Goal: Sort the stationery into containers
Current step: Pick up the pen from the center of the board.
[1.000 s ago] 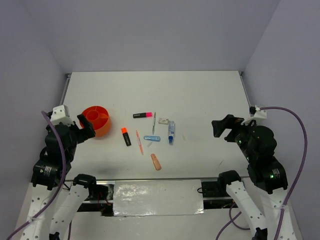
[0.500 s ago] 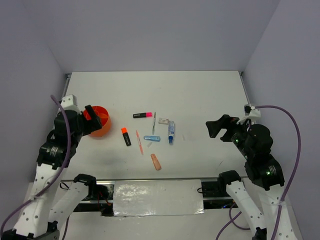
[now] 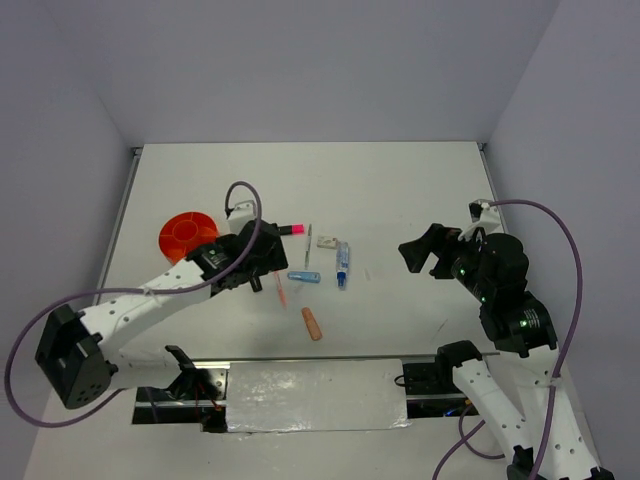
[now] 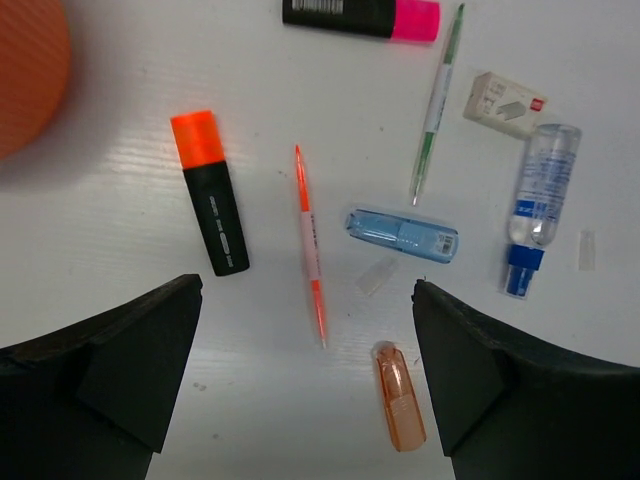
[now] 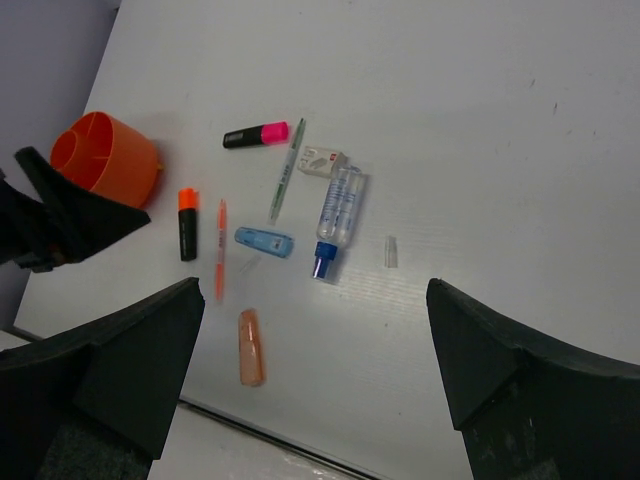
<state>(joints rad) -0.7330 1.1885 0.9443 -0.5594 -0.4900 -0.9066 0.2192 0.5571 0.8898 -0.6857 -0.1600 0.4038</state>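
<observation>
The thin orange pen lies below my left gripper, between its open fingers, so the gripper will next go down onto the pale label (image 3: pixel 279 286) (image 4: pixel 311 246) halfway along the pen.
The stationery lies in a loose group mid-table: a pink-capped highlighter (image 3: pixel 285 230), a green and white pen (image 3: pixel 308 245), a white block (image 3: pixel 327 241), a blue-capped clear bottle (image 3: pixel 343 265), a light blue oblong item (image 3: pixel 304 276), an orange pen (image 3: pixel 279 288) and a clear orange oblong item (image 3: pixel 313 323). The orange tub (image 3: pixel 187 235) stands to their left. My left gripper (image 3: pixel 262 265) is open and empty, hovering over the orange pen (image 4: pixel 310 245), with the orange-capped highlighter (image 4: pixel 212 195) to its left. My right gripper (image 3: pixel 420 255) is open and empty, held high to the right of the group.
A small clear cap (image 5: pixel 391 252) lies right of the blue-capped clear bottle (image 5: pixel 338 215), and a small clear piece (image 4: pixel 377 275) lies by the light blue item (image 4: pixel 402 235). The table's front edge runs just below the clear orange oblong item (image 5: pixel 250 360). Grey walls enclose the table.
My left arm has swung right, from beside the orange tub to above the stationery group. My right gripper has shifted a little to the left.
</observation>
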